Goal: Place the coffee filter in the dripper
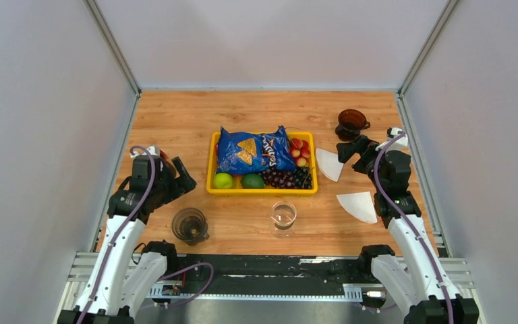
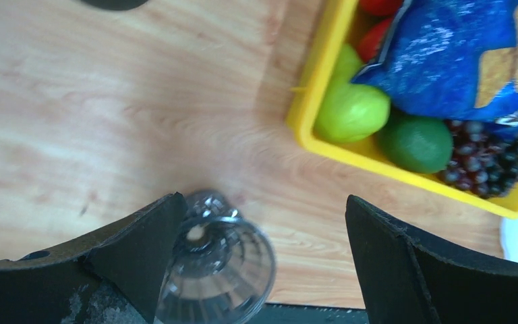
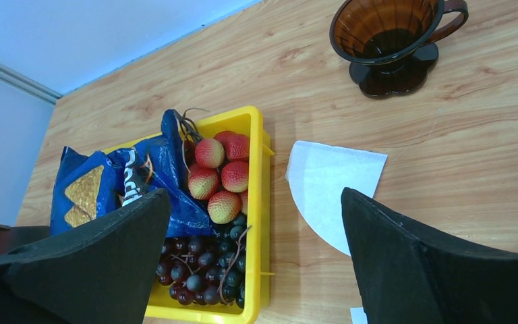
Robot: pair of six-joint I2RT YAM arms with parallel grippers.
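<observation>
My left gripper will next move back and down onto the glass dripper's rim farthest from the tray, as the dripper is below it and nearer my base.
A brown dripper (image 1: 352, 123) stands at the back right, right of the tray; the right wrist view shows it too (image 3: 384, 34). One white coffee filter (image 1: 328, 164) lies flat beside the tray and shows in the right wrist view (image 3: 330, 189). A second filter (image 1: 359, 204) lies nearer. My right gripper (image 1: 353, 150) hovers open and empty above the first filter, its jaws (image 3: 255, 202) spanning the tray edge and the filter. My left gripper (image 1: 182, 177) is open and empty, above a clear glass dripper (image 1: 189, 225), which sits by the left finger (image 2: 216, 263).
A yellow tray (image 1: 262, 190) in the middle holds a blue chip bag (image 1: 253, 150), limes, grapes and red fruit. A clear glass cup (image 1: 283, 216) stands in front of the tray. Grey walls close both sides and the back.
</observation>
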